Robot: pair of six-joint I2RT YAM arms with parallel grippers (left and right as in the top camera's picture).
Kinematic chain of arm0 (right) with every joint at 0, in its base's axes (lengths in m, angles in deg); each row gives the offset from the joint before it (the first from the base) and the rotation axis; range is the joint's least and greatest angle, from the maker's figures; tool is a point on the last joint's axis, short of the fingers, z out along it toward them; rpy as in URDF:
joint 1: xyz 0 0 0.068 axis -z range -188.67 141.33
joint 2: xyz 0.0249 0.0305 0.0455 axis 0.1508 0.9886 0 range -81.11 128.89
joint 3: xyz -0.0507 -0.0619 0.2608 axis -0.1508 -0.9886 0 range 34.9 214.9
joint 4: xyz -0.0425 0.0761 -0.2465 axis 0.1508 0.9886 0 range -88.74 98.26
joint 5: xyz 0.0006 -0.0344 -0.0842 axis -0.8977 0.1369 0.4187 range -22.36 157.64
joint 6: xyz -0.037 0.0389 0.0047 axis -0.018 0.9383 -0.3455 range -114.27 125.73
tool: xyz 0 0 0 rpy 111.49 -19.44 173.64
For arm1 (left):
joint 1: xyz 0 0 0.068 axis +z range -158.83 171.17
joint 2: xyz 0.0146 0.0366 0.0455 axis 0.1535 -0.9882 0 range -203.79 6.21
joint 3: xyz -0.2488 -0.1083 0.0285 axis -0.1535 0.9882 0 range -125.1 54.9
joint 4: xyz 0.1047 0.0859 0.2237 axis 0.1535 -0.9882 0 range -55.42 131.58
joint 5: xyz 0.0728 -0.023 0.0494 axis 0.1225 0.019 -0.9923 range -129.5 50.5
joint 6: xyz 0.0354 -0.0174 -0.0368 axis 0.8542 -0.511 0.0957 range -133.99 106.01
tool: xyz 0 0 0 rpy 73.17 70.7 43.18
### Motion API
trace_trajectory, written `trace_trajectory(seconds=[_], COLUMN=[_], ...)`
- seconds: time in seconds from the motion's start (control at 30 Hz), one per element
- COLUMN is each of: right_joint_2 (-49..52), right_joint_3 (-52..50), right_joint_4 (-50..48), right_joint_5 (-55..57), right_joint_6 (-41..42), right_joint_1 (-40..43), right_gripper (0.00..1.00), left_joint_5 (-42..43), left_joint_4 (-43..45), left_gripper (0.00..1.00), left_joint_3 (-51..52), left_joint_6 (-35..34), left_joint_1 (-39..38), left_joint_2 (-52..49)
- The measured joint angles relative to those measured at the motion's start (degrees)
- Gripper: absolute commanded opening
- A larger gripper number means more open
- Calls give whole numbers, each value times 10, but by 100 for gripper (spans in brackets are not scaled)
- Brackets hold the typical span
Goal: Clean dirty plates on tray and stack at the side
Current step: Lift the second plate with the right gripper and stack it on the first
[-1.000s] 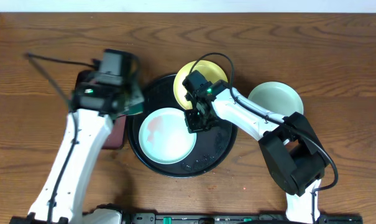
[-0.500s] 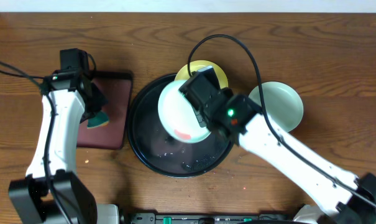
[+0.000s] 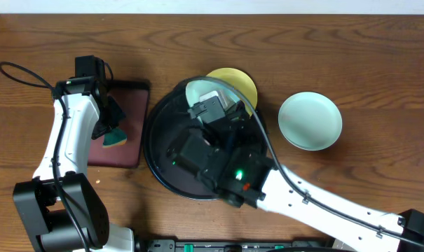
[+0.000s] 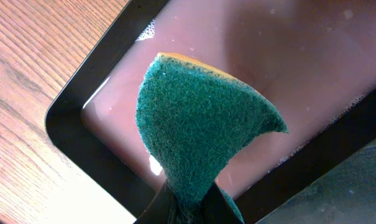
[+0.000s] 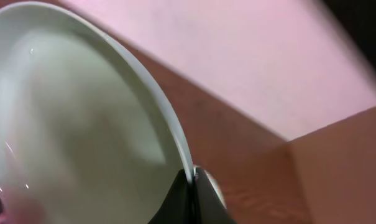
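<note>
My right gripper swings away from the black tray next, turns the tilted plate flat and brings it down onto the matching plate already sitting aside (image 3: 310, 121).
My right gripper (image 5: 191, 180) is shut on the rim of a pale blue-green plate (image 5: 82, 124) and holds it tilted, high above the black tray (image 3: 154, 150). In the overhead view only an arc of this plate (image 3: 196, 89) shows behind the raised right arm. A pale yellow plate (image 3: 238, 80) lies at the tray's far rim. Another pale blue-green plate (image 3: 310, 120) sits on the table to the right. My left gripper (image 4: 194, 208) is shut on a green sponge (image 4: 200, 130) over the maroon tray (image 4: 287, 56).
The maroon rectangular tray (image 3: 131, 112) lies left of the black tray, its floor wet with some foam. The raised right arm (image 3: 226, 161) hides much of the black tray from above. Cables loop over the table at the left and over the tray.
My right gripper has lifted the blue-green plate off the black tray and tilted it, rising toward the camera. My left gripper carried the sponge to the maroon tray and has stayed there.
</note>
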Motion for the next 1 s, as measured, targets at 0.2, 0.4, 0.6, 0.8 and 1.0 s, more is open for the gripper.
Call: trace_trajectory(seconds=[0.2,0.4,0.6,0.8,1.0], right_joint_2=[0,0,0,0,0], right_joint_3=[0,0,0,0,0], right_joint_4=[-28,-31,19,41,42], right_joint_5=[88,113,5,-264,-512], right_joint_6=[-5,-8,2,39,36], right_joint_1=[-23,-27,-4,109,288], right_gripper=[1,1,1,1,1], left_joint_5=[0,0,2,2,2], left_joint_4=[0,0,0,0,0], left_gripper=[7,7,7,7,7], left_joint_3=[0,0,0,0,0], left_joint_6=[0,0,0,0,0], left_joint_1=[0,0,0,0,0], left_joint_2=[0,0,0,0,0])
